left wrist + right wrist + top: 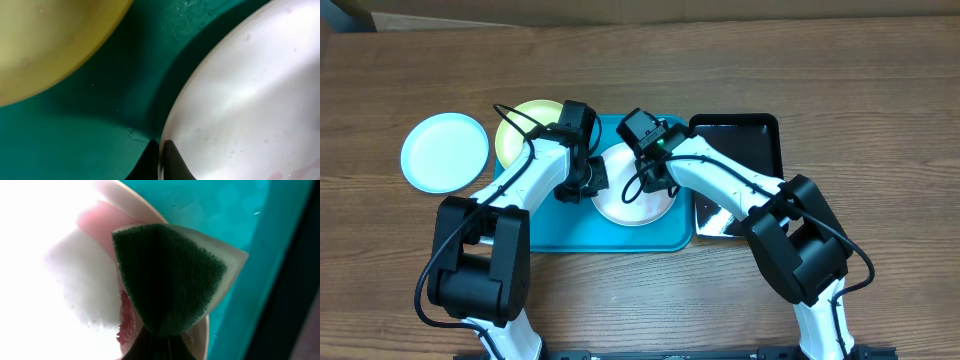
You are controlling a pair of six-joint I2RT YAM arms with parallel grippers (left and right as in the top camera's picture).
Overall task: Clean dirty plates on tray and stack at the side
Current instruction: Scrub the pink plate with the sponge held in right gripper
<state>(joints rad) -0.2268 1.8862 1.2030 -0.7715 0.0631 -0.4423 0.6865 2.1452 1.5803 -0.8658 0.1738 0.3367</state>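
Note:
The right gripper lifts off the plate next, goes down over the black tray (747, 150), which lies to its right in the overhead view, and releases the sponge.
The white plate (632, 200) lies on the turquoise tray (560, 230). My left gripper (588, 180) is shut on the white plate's left rim (240, 100); its fingertips (161, 150) pinch the edge. My right gripper (645, 175) is shut on a green and white sponge (170, 275) held over the white plate (50, 280), which has reddish smears near the sponge. The yellow-green plate (520, 125) sits at the tray's back left corner and shows in the left wrist view (45, 40). The light blue plate (444, 150) lies on the table left of the tray.
A glossy black tray (745, 150) sits right of the turquoise tray, under my right arm. The turquoise tray's rim (250, 295) and the black tray's edge (295, 300) run right of the sponge.

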